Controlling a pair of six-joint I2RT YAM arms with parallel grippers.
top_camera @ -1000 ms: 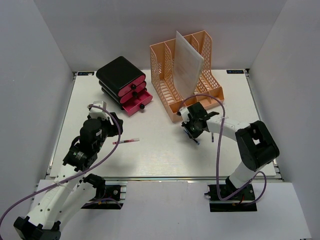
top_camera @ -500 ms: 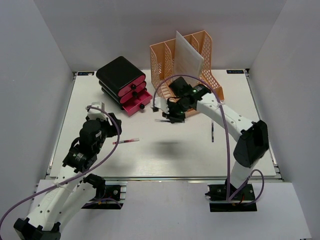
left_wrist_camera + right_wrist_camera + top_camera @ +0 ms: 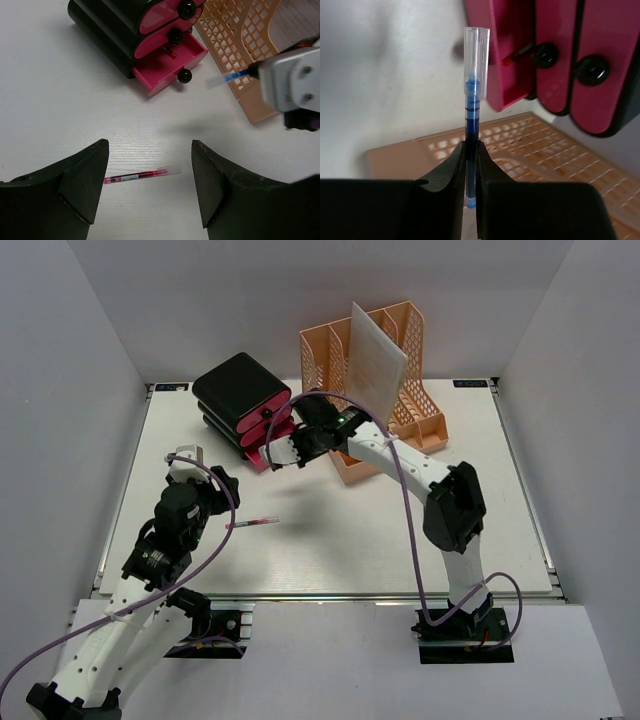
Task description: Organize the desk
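Next, my right gripper will lower the blue pen and shift toward the left in the top view, over the open bottom drawer (image 3: 269, 448).
The white desk (image 3: 350, 550) holds a black drawer unit (image 3: 240, 395) with pink drawers; its bottom drawer (image 3: 172, 62) is pulled open. My right gripper (image 3: 297, 447) is shut on a blue pen (image 3: 472, 120) with a clear cap and holds it in the air just in front of the open drawer (image 3: 502, 60). The blue pen also shows in the left wrist view (image 3: 227, 78). A red pen (image 3: 252, 524) lies on the desk. My left gripper (image 3: 150, 190) is open and empty, hovering just short of the red pen (image 3: 136, 176).
An orange mesh file rack (image 3: 375, 410) stands at the back, right of the drawer unit, with a white sheet (image 3: 375, 360) leaning in it. Grey walls enclose the desk on three sides.
My right arm has swung left from in front of the file rack to the open pink drawer, carrying the blue pen. My left arm has barely moved.
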